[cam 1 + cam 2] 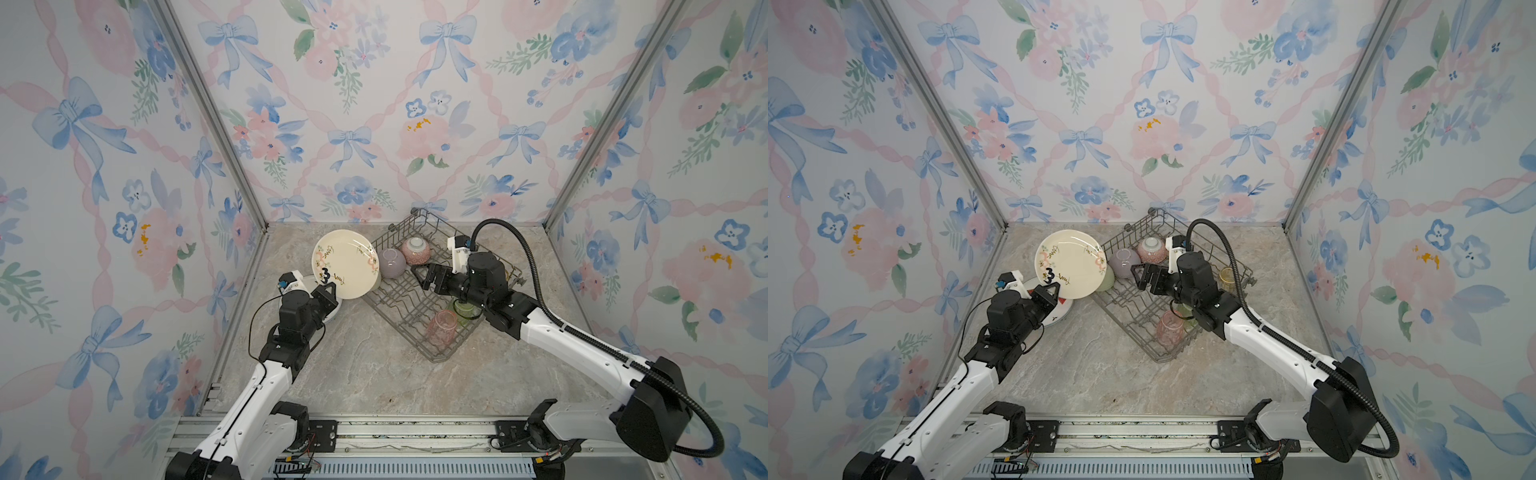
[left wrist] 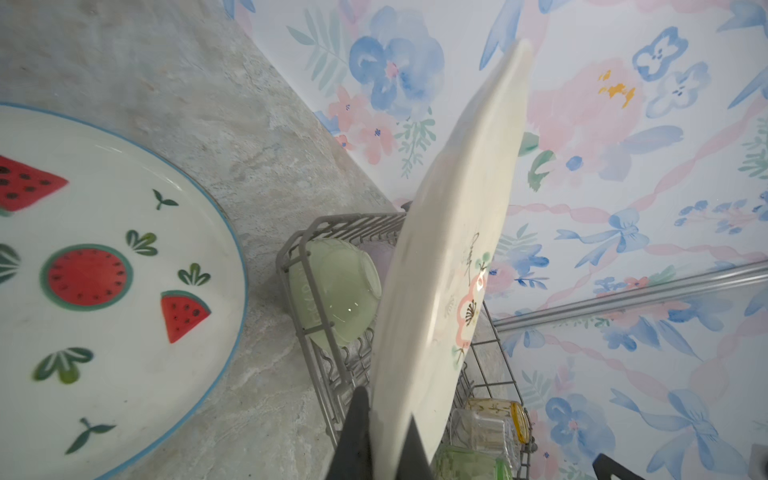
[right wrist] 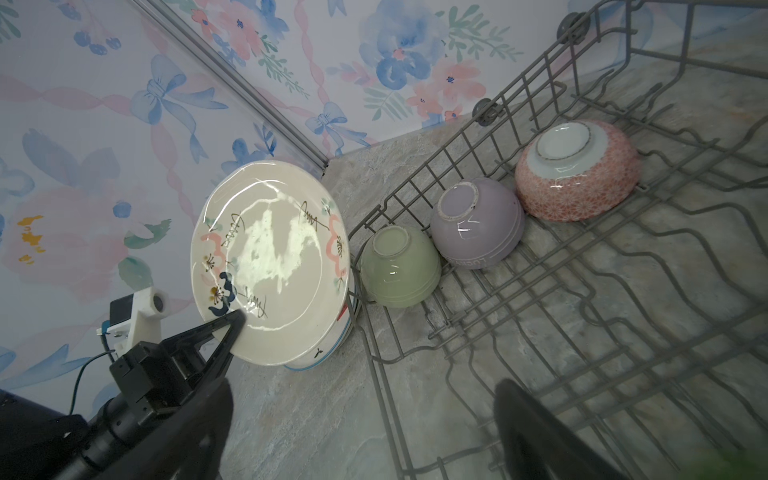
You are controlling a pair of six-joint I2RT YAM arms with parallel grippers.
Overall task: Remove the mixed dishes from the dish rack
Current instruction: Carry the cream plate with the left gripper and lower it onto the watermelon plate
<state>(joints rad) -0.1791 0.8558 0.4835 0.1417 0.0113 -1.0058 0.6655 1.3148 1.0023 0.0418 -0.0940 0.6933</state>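
Note:
The left gripper moves down away from the rack (image 1: 1154,358) next and releases the cream floral plate onto the white fruit-print plate (image 1: 1057,308), flat and empty below the gripper.
My left gripper (image 1: 328,287) (image 2: 384,436) is shut on the lower rim of the cream floral plate (image 1: 345,264) (image 1: 1071,264) (image 3: 270,262), which is held up in the air at a slant just left of the dish rack (image 1: 432,357) (image 1: 1154,358). Below it the white fruit-print plate (image 2: 104,270) (image 1: 1059,316) lies flat on the table. The green bowl (image 3: 399,266), the lilac bowl (image 1: 392,262) (image 3: 478,222) and the pink bowl (image 1: 415,250) (image 3: 577,170) sit upside down along the rack's far-left side. My right gripper (image 1: 427,277) (image 3: 365,390) hangs open and empty over the rack's tines.
A pink tumbler (image 1: 442,326) and a green tumbler (image 1: 463,309) lie in the rack's near corner under my right arm. An amber tumbler (image 1: 1227,277) sits at its right side. Floral walls close in the marble table (image 1: 374,386) on three sides.

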